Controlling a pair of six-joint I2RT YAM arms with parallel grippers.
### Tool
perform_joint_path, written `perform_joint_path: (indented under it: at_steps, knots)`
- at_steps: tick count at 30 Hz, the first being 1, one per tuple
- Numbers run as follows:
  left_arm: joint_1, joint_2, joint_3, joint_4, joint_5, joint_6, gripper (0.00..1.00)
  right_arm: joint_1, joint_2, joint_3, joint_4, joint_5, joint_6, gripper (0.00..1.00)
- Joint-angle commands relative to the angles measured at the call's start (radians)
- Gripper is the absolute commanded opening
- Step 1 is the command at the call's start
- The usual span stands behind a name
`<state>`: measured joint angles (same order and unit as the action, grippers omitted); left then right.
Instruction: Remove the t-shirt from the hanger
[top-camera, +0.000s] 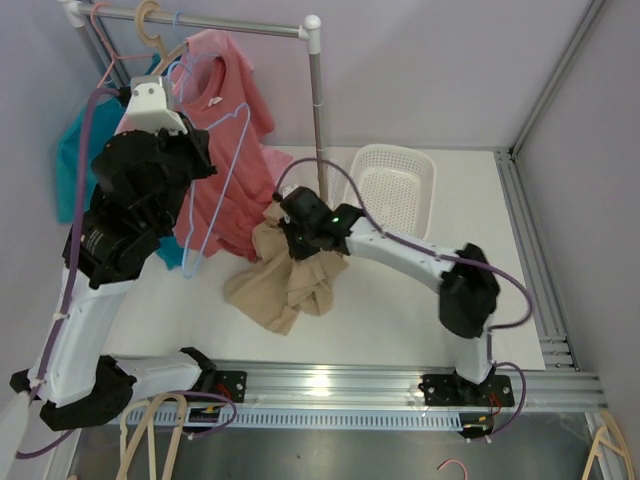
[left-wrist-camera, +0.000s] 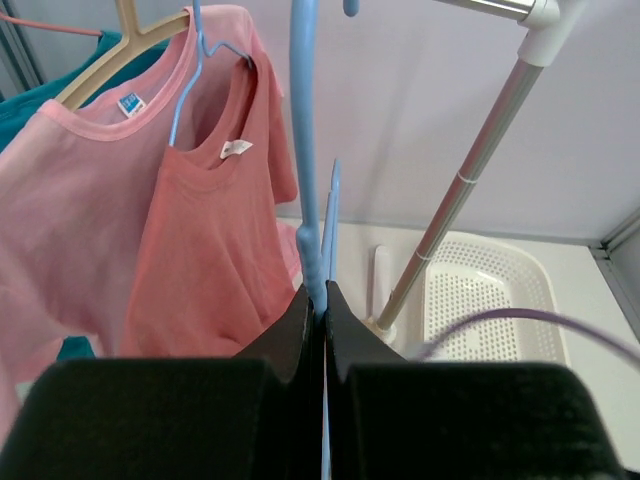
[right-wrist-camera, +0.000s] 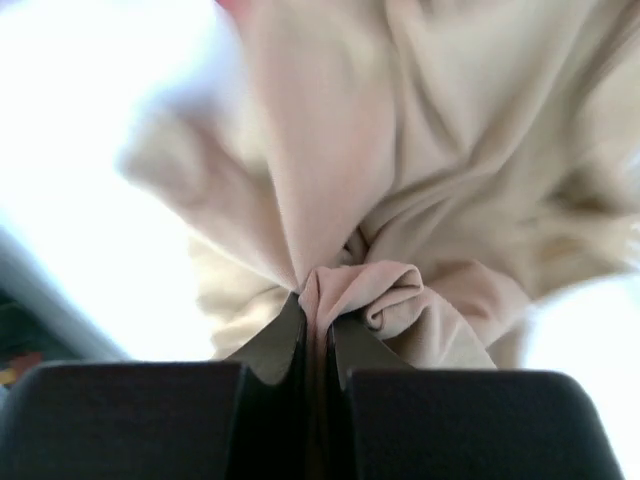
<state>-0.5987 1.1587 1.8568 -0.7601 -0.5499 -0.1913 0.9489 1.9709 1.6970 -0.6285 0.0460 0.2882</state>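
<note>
The beige t-shirt is off the hanger, so my right gripper lifts it outward past the rack pole and lowers it into the white basket (top-camera: 393, 195) next.
A beige t-shirt (top-camera: 285, 275) hangs bunched from my right gripper (top-camera: 300, 238), its lower part lying on the table. In the right wrist view the gripper (right-wrist-camera: 320, 315) is shut on a fold of the beige t-shirt (right-wrist-camera: 420, 180). My left gripper (top-camera: 185, 150) is shut on a bare light-blue wire hanger (top-camera: 222, 170), held up beside the rack. In the left wrist view the gripper (left-wrist-camera: 322, 300) pinches the blue hanger (left-wrist-camera: 305, 150), which rises straight up from the jaws. No cloth is on this hanger.
A clothes rack (top-camera: 315, 110) stands at the back with a salmon t-shirt (top-camera: 235, 120), a pink t-shirt (left-wrist-camera: 70, 210) and a teal garment (top-camera: 72, 160) on hangers. A white perforated basket (top-camera: 395, 185) sits right of the rack pole. Spare hangers (top-camera: 150, 435) lie below the table's front edge.
</note>
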Motion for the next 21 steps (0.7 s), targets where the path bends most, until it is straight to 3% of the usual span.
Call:
perform_joint_path:
  at_steps: [1,6,10,17,21]
  knots:
    - [0.019,0.024,-0.034,0.175,-0.004,0.058,0.01,0.018,-0.294,0.029,-0.040,0.066,0.023,0.00]
    - [0.022,0.076,-0.060,0.286,0.021,0.084,0.01,-0.053,-0.417,0.088,-0.138,0.187,0.028,0.00]
    - [0.022,0.091,-0.079,0.335,0.031,0.110,0.01,-0.151,-0.455,0.162,-0.174,0.172,0.005,0.00]
    - [0.027,0.171,-0.064,0.416,-0.002,0.182,0.01,-0.360,-0.313,0.528,-0.249,0.135,-0.049,0.00]
    - [0.039,0.203,-0.093,0.478,-0.010,0.219,0.01,-0.501,-0.170,0.700,-0.272,0.037,-0.052,0.00]
